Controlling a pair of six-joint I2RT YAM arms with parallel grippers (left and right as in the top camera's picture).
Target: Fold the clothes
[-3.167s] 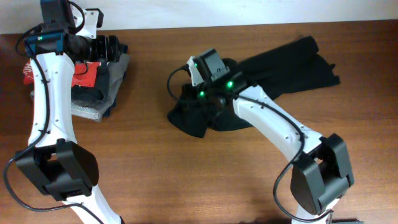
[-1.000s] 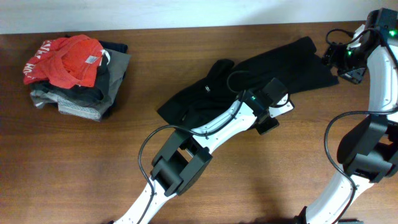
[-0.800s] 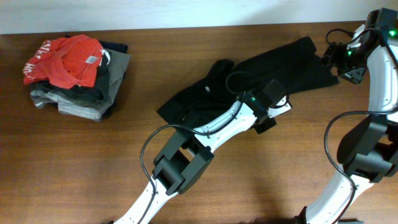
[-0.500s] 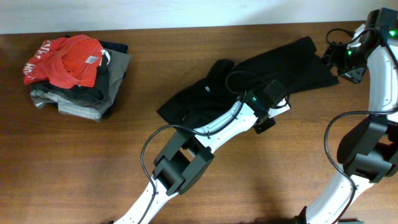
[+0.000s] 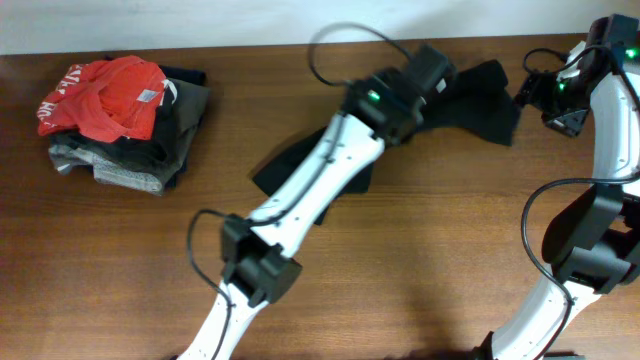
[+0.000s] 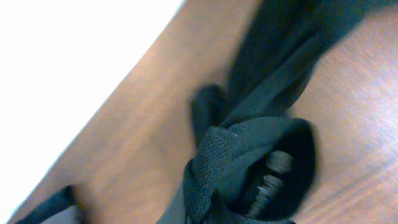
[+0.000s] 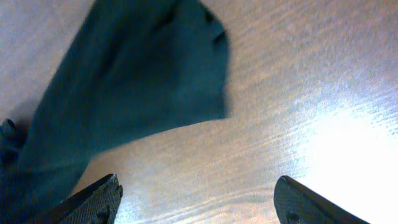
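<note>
My right gripper comes across and down onto the shirt's near corner next, since that corner lies below it and to its left in the overhead view.
The clothes, a black shirt, lie across the far middle of the table, with one end trailing toward the near left. My left gripper is over the shirt's far part and shut on a bunched fold of it. In the left wrist view that fold wraps over the jaws and hides the fingers. My right gripper hovers just past the shirt's right end. In the right wrist view it is open over bare wood, and the shirt's edge lies ahead to the left.
A pile of folded grey and dark garments with a red garment on top sits at the far left. The table's far edge meets a white wall. Both arm bases stand at the near side.
My left gripper shut on the shirt's near edge, then swung up and away with it toward the far side. The shirt is now doubled over and narrower. The right arm moved off to the right.
</note>
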